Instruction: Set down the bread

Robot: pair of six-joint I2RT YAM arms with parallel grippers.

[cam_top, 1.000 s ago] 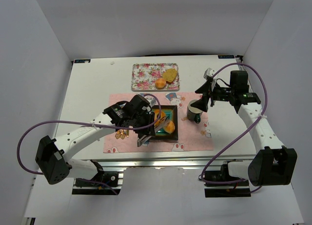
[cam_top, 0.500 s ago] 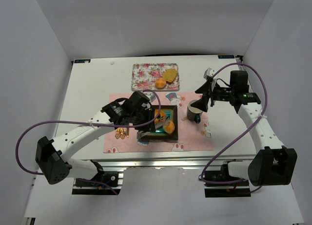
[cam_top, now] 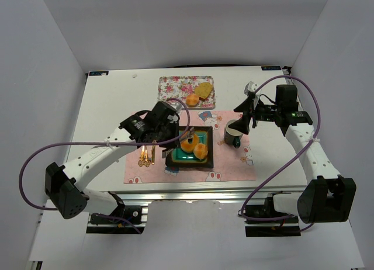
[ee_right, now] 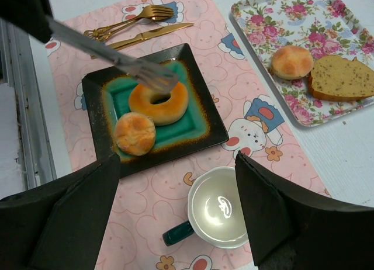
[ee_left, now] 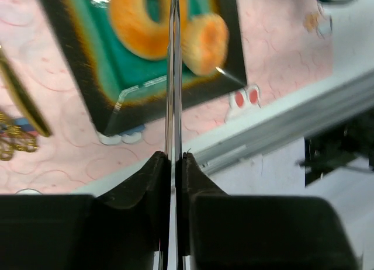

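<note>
My left gripper goes left in the top view next, then down onto bare tabletop beyond the fork to free the tongs, since both breads are plated.
A dark square plate (cam_top: 208, 163) with a teal middle holds a ring-shaped bread (cam_top: 187, 145) and a round bun (cam_top: 201, 151). My left gripper (cam_top: 162, 121) is shut on metal tongs (ee_left: 173, 77), whose nearly closed tips reach over the ring bread (ee_right: 159, 102). I cannot tell if they touch it. The bun (ee_right: 134, 134) lies beside the ring on the plate (ee_right: 211, 125). My right gripper (ee_right: 177, 165) is open and empty, hovering over a white cup (ee_right: 221, 207).
A floral tray (cam_top: 172, 90) at the back holds another bun (cam_top: 191, 99) and a bread slice (cam_top: 203, 90). A gold fork (ee_right: 125, 21) and knife (ee_right: 149, 36) lie left of the plate on the pink mat (cam_top: 234, 165). The cup (cam_top: 234, 131) stands right of the plate.
My left gripper has drawn back and up from the plate's near left side with the tongs. Both breads on the plate now show uncovered. The right arm has not moved.
</note>
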